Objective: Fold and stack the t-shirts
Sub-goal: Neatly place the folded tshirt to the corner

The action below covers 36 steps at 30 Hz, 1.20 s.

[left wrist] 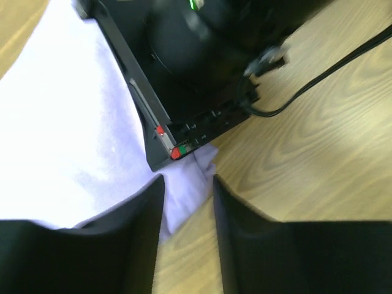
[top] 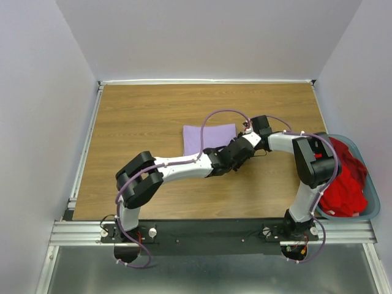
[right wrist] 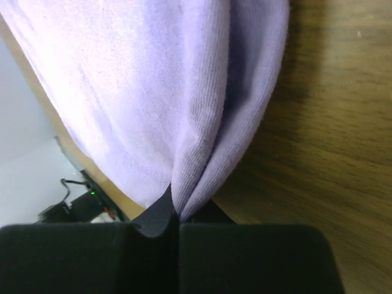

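Note:
I should next pull the folded lavender t-shirt in my right gripper outward and release it at the table's empty far corner beyond the basket.
The lavender t-shirt [top: 205,136] lies folded into a small rectangle in the middle of the table. My right gripper [top: 248,130] is at its right edge; in the right wrist view it [right wrist: 177,208] is shut on a pinched fold of the lavender cloth [right wrist: 153,79]. My left gripper [top: 240,154] sits just beside the right one. Seen from the left wrist, it [left wrist: 188,184] is open, a corner of the lavender shirt [left wrist: 73,122] lying loose between its fingers. The red t-shirt [top: 346,177] is bunched in the basket at the right.
The teal-grey basket [top: 373,208] stands at the table's right edge, beside the right arm's base. The right gripper's black body [left wrist: 184,61] and its cable [left wrist: 318,79] are very close in front of the left fingers. White walls enclose the wooden table [top: 141,116].

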{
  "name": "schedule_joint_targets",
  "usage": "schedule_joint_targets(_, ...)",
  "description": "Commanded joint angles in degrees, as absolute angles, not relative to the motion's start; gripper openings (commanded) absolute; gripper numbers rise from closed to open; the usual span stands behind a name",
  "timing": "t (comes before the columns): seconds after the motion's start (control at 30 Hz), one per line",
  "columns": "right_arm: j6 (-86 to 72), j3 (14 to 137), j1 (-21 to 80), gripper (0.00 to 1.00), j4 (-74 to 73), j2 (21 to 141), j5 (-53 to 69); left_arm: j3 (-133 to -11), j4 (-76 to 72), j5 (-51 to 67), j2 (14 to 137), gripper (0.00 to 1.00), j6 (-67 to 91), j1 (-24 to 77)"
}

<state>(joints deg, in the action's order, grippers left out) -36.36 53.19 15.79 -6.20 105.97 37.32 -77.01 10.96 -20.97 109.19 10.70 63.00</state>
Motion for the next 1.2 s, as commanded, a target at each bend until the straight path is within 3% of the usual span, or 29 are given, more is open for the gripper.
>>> schedule_joint_targets(0.0,-31.0,57.4,16.1,0.01,-11.0,105.3,30.2,-79.4,11.6,-20.6,102.8,0.58,14.1,62.2)
schedule_joint_targets(0.13,-24.2,63.9,15.2,0.0,-18.7,106.0,20.3,-79.5,14.5,-18.6,98.3,0.72,15.0,59.5)
schedule_joint_targets(0.33,-13.2,78.6,12.0,0.0,-30.2,110.6,-2.1,-76.7,17.5,-13.4,89.9,0.74,12.8,46.4)
schedule_joint_targets(0.6,-4.6,97.4,4.6,0.01,-32.7,120.7,-20.6,-67.2,15.7,-19.2,83.4,0.79,12.0,30.5)
schedule_joint_targets(0.93,3.6,128.3,-2.7,0.0,-32.3,141.3,-32.5,-51.0,10.3,-23.2,75.8,0.86,15.6,26.9)
schedule_joint_targets(1.17,1.0,140.3,-7.7,0.01,-31.1,149.3,-31.9,-51.7,10.8,-27.4,77.1,0.85,16.0,26.8)
